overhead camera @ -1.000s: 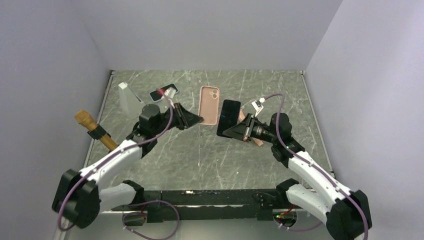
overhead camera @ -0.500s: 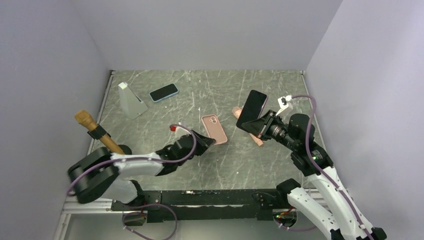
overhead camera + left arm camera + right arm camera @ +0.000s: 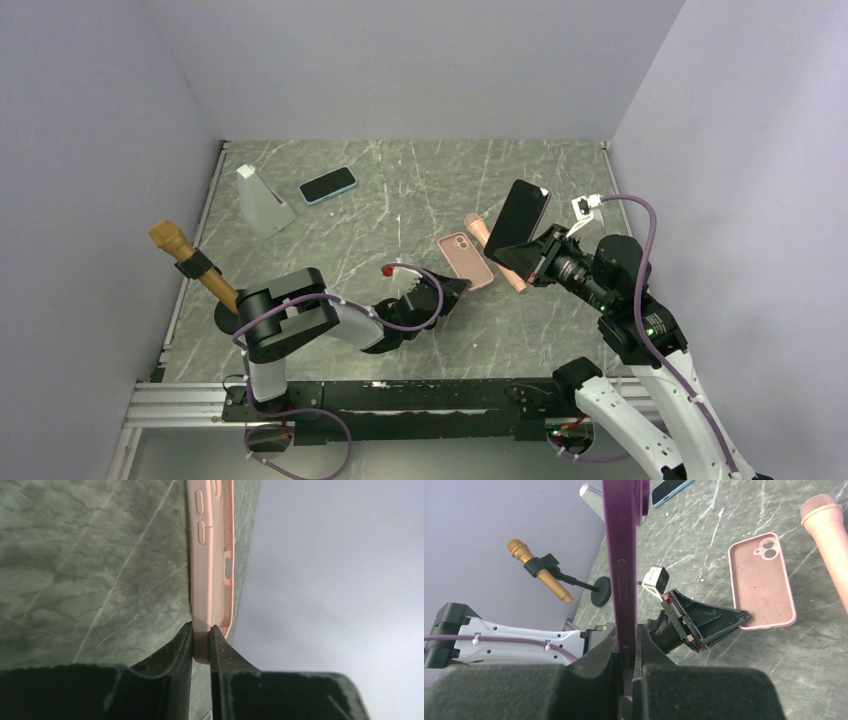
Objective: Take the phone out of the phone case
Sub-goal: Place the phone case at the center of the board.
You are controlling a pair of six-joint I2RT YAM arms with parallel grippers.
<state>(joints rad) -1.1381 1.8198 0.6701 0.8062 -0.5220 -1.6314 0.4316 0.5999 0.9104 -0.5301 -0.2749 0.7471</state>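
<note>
The phone is clear of the case, so the robot's right gripper will next move past the pink case (image 3: 466,258) and down to bare tabletop near the blue-cased phone (image 3: 360,226) and release.
The empty pink phone case (image 3: 466,258) lies open side up on the table; it also shows in the right wrist view (image 3: 762,580). My left gripper (image 3: 452,290) is shut on the case's near edge, seen pinched between the fingers in the left wrist view (image 3: 201,635), where the case (image 3: 210,555) runs away from the jaws. My right gripper (image 3: 530,255) is shut on a dark purple phone (image 3: 517,218) and holds it tilted in the air, right of the case and clear of it. In the right wrist view the phone (image 3: 623,555) stands edge-on between the fingers of the right gripper (image 3: 626,640).
A pink microphone (image 3: 495,255) lies on the table under the held phone. A second phone in a blue case (image 3: 327,185) and a white wedge stand (image 3: 258,200) sit at the back left. A gold microphone on a black stand (image 3: 185,255) is at the left edge.
My left arm has folded low and dragged the pink case right and nearer. My right gripper has carried the phone up and to the right, away from the case.
</note>
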